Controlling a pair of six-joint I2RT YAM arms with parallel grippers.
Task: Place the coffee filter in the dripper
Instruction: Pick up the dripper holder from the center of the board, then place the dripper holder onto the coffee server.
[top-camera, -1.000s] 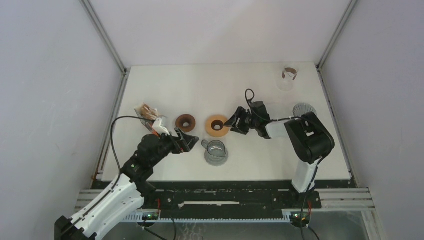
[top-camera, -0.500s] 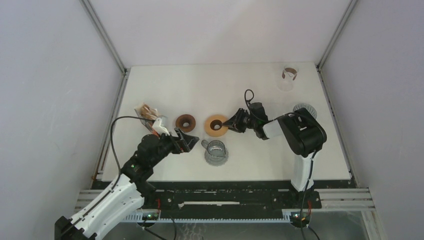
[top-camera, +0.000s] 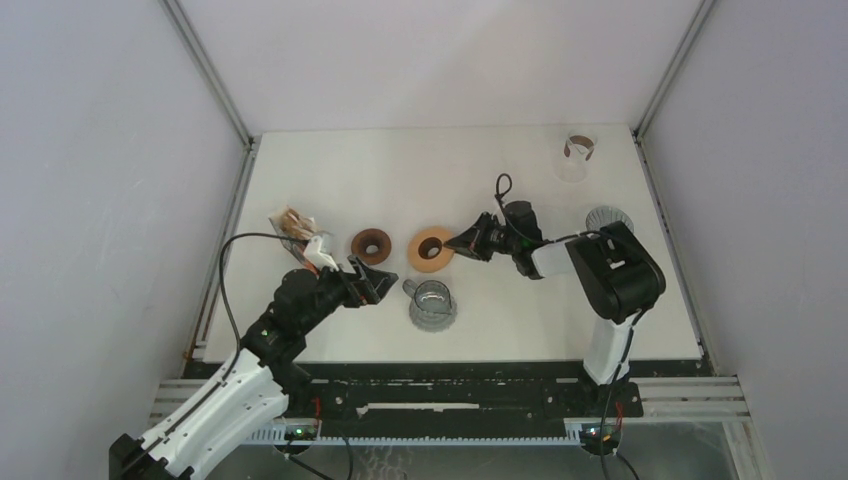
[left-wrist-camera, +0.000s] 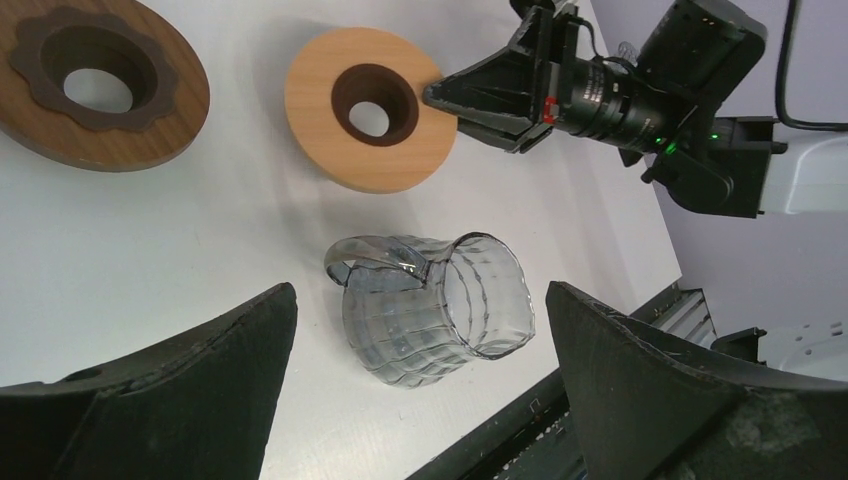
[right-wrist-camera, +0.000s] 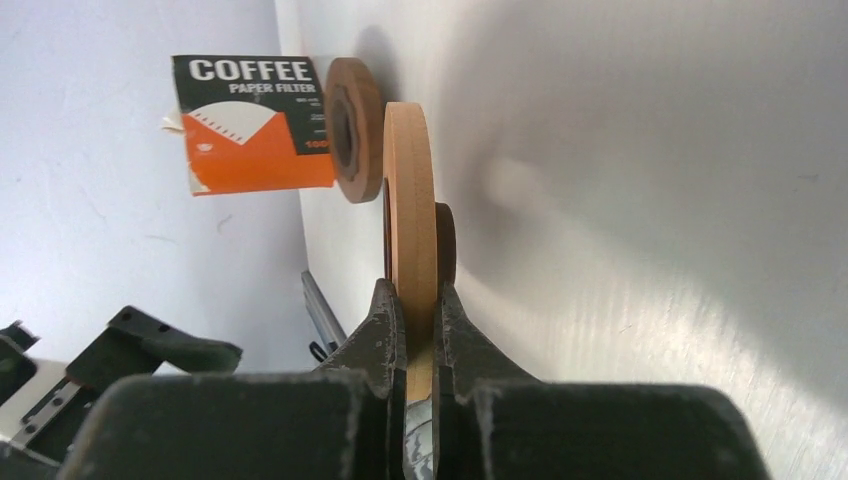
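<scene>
The glass coffee server's opening is still uncovered and further back, so my right gripper needs to carry the light wooden ring up and back onto it and release.
The coffee filter pack, orange and black, lies at the table's left; its label shows in the right wrist view. A clear ribbed glass jug with a handle stands near the front middle. In the left wrist view the jug sits just below and between my left gripper's wide-open jaws. My left gripper holds nothing. My right gripper is shut on the rim of a light wooden ring. Both fingers pinch the ring's edge.
A dark wooden ring lies left of the light one, beside the filter pack. A ribbed round piece sits behind my right arm. A clear cup with a brown band stands at the back right corner.
My right gripper has closed from open onto the near edge of the light wooden ring. The left arm and the jug have not moved.
</scene>
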